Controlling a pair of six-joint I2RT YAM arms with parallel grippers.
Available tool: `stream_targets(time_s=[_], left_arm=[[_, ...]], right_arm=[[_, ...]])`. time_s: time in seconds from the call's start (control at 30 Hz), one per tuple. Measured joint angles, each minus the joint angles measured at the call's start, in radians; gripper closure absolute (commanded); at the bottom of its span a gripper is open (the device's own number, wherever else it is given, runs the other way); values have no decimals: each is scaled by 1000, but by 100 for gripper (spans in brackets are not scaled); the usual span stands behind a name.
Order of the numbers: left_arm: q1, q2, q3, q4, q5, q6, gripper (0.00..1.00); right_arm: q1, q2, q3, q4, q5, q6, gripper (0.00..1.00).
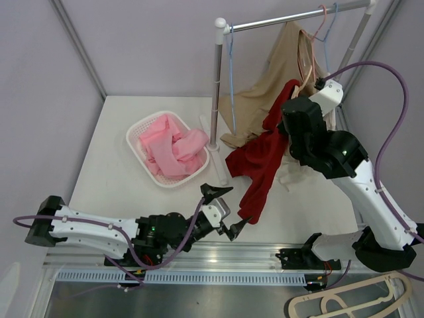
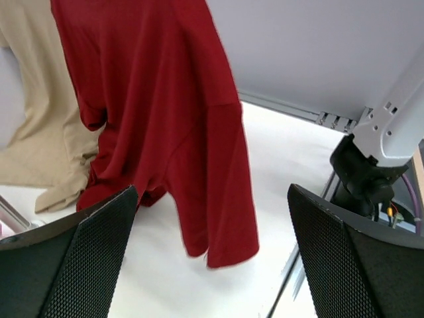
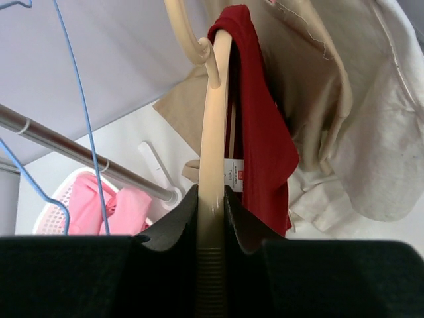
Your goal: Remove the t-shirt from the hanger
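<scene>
I will move my left gripper to the right in the top view next, with its fingers open around the red shirt's dangling end, because that end hangs free just ahead.
A red t-shirt [image 1: 262, 162] hangs off a cream hanger [image 3: 215, 119], its lower part hanging in the air above the table. My right gripper [image 1: 291, 109] is shut on the hanger's arm, in the air beside the rack; in the right wrist view the jaws [image 3: 212, 199] clamp the cream bar, the shirt [image 3: 262, 126] draped over its far end. My left gripper [image 1: 227, 211] is open and empty low over the table's front, just left of the shirt's hem. In the left wrist view the shirt [image 2: 172, 119] hangs ahead between the fingers [image 2: 86, 258], not touched.
A clothes rack [image 1: 218, 86] stands at the back with a tan garment [image 1: 265, 93], blue wire hangers [image 1: 231, 73] and a pink one. A white basket [image 1: 139, 142] of pink clothes sits at left. A spare cream hanger [image 1: 344, 301] lies off the table, front right.
</scene>
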Motion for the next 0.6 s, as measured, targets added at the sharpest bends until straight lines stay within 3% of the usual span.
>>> stream_targets(time_s=[0.33, 0.6], left_arm=[[0, 158, -19, 301, -2, 177, 0], [2, 314, 21, 389, -16, 242, 1]], right_arm=[[60, 27, 84, 0, -4, 0, 100], [119, 29, 84, 0, 2, 1, 100]])
